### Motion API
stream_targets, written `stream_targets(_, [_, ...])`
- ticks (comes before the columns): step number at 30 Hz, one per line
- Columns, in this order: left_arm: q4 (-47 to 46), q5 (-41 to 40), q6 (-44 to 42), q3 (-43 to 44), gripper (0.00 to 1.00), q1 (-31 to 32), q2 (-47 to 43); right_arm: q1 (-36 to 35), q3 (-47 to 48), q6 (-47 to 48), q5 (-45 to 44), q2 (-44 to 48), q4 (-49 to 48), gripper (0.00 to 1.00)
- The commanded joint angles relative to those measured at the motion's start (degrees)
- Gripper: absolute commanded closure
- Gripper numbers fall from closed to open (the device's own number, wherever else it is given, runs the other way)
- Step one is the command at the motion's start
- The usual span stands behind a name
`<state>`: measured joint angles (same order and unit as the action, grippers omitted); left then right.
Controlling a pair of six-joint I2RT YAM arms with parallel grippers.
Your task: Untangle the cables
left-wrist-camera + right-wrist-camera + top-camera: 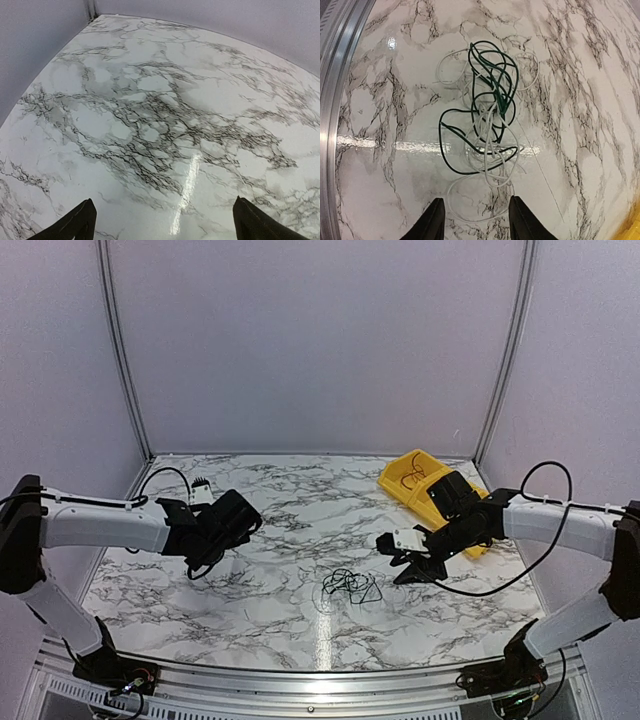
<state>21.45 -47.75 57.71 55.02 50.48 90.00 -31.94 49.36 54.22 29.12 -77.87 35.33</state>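
The white cable's bend (pixel 497 185) lies below my right gripper, jutting past the green cable. My right gripper moves down and to the left in the top view to it next.
The cables (pixel 350 585) lie in a small tangle on the marble table, near the middle front. In the right wrist view the cables (pixel 487 120) show as dark green and white wires looped through each other. My right gripper (pixel 408 566) hovers just right of the tangle. Its jaws (pixel 476 199) stand open and hold nothing, with one white loop on the table just ahead of the fingertips. My left gripper (pixel 212 552) hangs at the left, well apart from the tangle. It is wide open (pixel 163 200) over bare marble.
A yellow bin (pixel 415 480) with a dark wire inside sits at the back right, behind the right arm; its corner (pixel 632 230) shows in the right wrist view. A metal rail (pixel 300 680) runs along the table's near edge. Grey walls enclose the table.
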Motion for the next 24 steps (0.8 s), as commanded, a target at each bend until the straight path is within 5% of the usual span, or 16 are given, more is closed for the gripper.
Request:
stream_targets(1, [-1.5,-5.1,-8.5,3.0,0.01,5.8,0.6,-2.8,1.0,-1.3,-2.9,-2.5,-7.0,0.56])
stream_targets(4, [-3.6,-4.8,-13.6,4.5,0.05,9.1,1.1,-2.9,2.9,-3.5,-1.5,-5.5,-7.7,0.6])
stream_targets(8, [-4.4,4.0,-16.7,7.3,0.24,9.7,3.0,-2.9,3.5,-5.2,-2.9,-8.3,-10.7,0.72])
stream_targets(16, [-24.4,19.7,-23.4,2.0,0.23,11.5,0.5,-2.9,4.1,-5.4,-2.0,-7.0,-8.7,1.0])
stream_targets(21, [-42.0,23.4,-33.2,-1.7,0.23,15.6,2.3,-2.9,13.7,-11.1,4.9,-6.3,-1.5,1.0])
stream_targets(24, [-43.5,22.3,-36.9,1.8,0.23,17.8,5.5,-2.9,18.8,-16.2,7.7,-7.1,0.3,1.0])
